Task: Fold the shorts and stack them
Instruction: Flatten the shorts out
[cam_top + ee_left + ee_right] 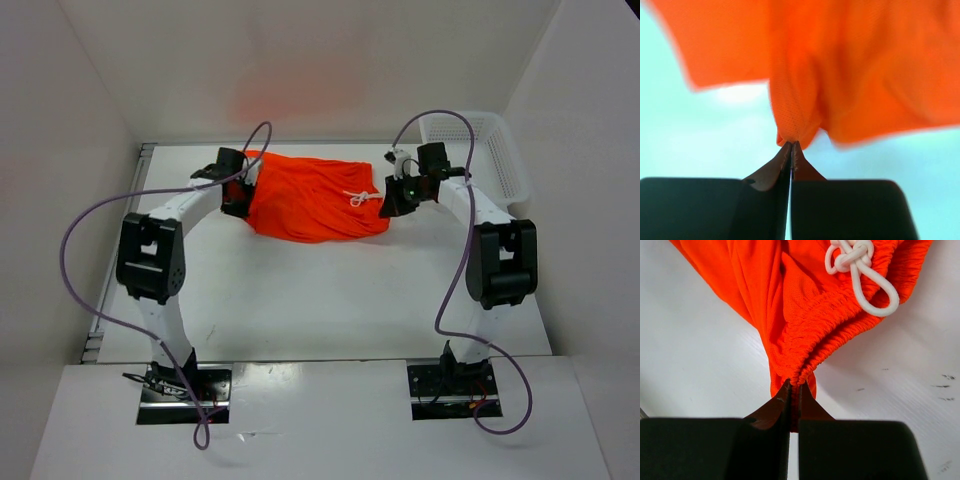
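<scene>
Bare tabletop lies below. My right gripper needs to move back toward its base and down next, spreading the fabric's folds, and let go of the waistband (815,340) there.
The bright orange shorts (312,198) hang stretched between my two grippers at the far middle of the table, their lower edge near the surface. The white drawstring (360,197) is knotted near the right end; it also shows in the right wrist view (860,270). My left gripper (237,196) is shut on the shorts' left edge, a pinch of fabric (792,130) between its tips (791,146). My right gripper (392,203) is shut on the elastic waistband (815,340), the fabric clamped between its tips (794,386).
A white plastic mesh basket (500,150) stands at the far right, just behind the right arm. White walls close in the table on the left, back and right. The two arm bases sit at the near edge.
</scene>
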`<state>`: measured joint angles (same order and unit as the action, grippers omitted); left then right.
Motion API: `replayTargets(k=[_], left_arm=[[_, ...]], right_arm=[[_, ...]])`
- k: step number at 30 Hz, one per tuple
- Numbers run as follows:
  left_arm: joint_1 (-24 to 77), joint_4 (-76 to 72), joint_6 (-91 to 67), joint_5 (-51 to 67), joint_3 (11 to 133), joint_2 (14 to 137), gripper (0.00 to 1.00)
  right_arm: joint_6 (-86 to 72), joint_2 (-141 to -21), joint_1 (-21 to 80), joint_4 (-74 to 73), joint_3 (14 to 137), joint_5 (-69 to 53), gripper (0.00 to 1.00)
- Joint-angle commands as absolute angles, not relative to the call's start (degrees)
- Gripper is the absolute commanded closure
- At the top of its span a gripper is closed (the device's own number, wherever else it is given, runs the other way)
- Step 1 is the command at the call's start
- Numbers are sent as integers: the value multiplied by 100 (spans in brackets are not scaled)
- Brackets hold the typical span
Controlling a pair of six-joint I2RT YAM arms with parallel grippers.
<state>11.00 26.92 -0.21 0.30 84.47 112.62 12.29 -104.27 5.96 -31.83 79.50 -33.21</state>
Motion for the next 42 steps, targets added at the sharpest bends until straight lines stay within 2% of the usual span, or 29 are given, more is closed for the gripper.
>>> replayTargets(k=[1,6,11,12,13,14,15,17,21,26,30,32,42], left_arm=[[958,3654,0,-53,8140,10039,100],[958,4649,0,254,6910,9080,100],[958,5221,0,-69,5987,8571,100],[958,5221,0,-70,5855,8491,100],[1019,5308,0,-123,5732,8438,100],[1072,5309,0,-123,5513,8438,100],[1072,5370,0,-123,5424,8437,86],[1151,5370,0,-123,5370,8437,77],[906,4994,0,157,5782,8595,66],[457,4368,0,1027,7300,9613,66],[510,4315,0,1827,7908,10387,66],[571,4368,0,2205,8033,10687,66],[571,4553,0,2021,7796,10986,64]], right_arm=[[2222,-9923,571,-3865,7911,-3252,100],[2785,-9598,571,-4315,7296,-3305,100],[3488,-9370,571,-4720,6856,-2674,100],[3602,-9282,571,-4789,6777,-2567,98],[3751,-9281,571,-4738,6594,-2453,92],[3753,-9203,571,-4668,6496,-2226,72],[3753,-9133,571,-4536,6417,-2137,68],[3806,-9132,571,-4535,6285,-2022,61],[3806,-8939,571,-4413,6284,-1872,61],[3744,-8938,571,-4359,6284,-1942,62],[3744,-9000,571,-4307,6284,-1942,66],[3744,-9000,571,-4307,6284,-1942,66],[3691,-9053,571,-4307,6336,-1942,66]])
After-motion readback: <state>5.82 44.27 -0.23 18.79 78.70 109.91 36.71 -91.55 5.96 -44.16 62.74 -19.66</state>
